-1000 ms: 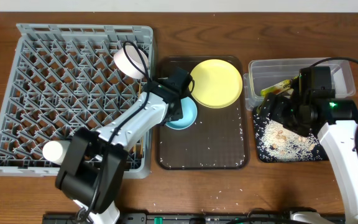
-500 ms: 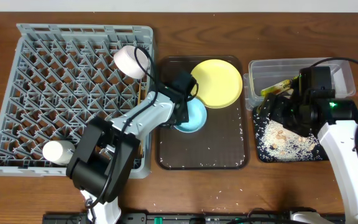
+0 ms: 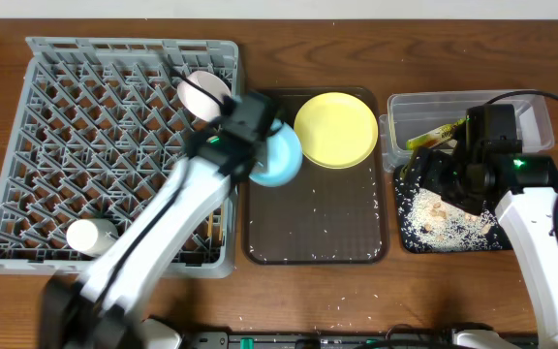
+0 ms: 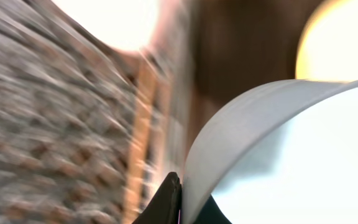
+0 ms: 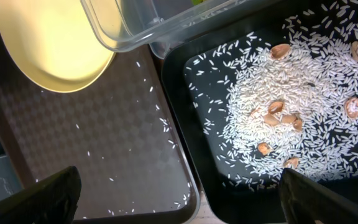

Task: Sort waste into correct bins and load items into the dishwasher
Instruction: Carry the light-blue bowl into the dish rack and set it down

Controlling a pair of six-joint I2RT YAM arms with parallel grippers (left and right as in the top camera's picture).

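My left gripper swings to the rack's empty wires on its left in the overhead view next, tilts the light-blue bowl (image 3: 281, 157) and releases it.
My left gripper (image 3: 256, 145) is shut on the rim of the light-blue bowl (image 3: 281, 157) and holds it over the left edge of the brown serving tray, by the grey dish rack (image 3: 66, 116); the left wrist view shows the fingers (image 4: 180, 202) pinching the bowl's rim (image 4: 278, 118). The small white bowl (image 3: 201, 95) lies in the rack. The yellow plate (image 3: 335, 128) rests on the brown tray. My right gripper (image 5: 179, 199) is open and empty over the black tray (image 3: 453, 218), which holds rice (image 5: 291, 81). The snack wrapper (image 3: 432, 135) lies in the clear tub (image 3: 531, 109).
The dark-brown serving tray (image 3: 318, 223) carries scattered rice grains. A white cup (image 3: 90, 236) lies at the rack's front left. Chopsticks (image 3: 211, 225) lie in the rack's front right part. Rice crumbs dot the table's front edge.
My left arm has lifted the light-blue bowl off the brown tray and swung it left and back toward the rack. The right arm has not moved.
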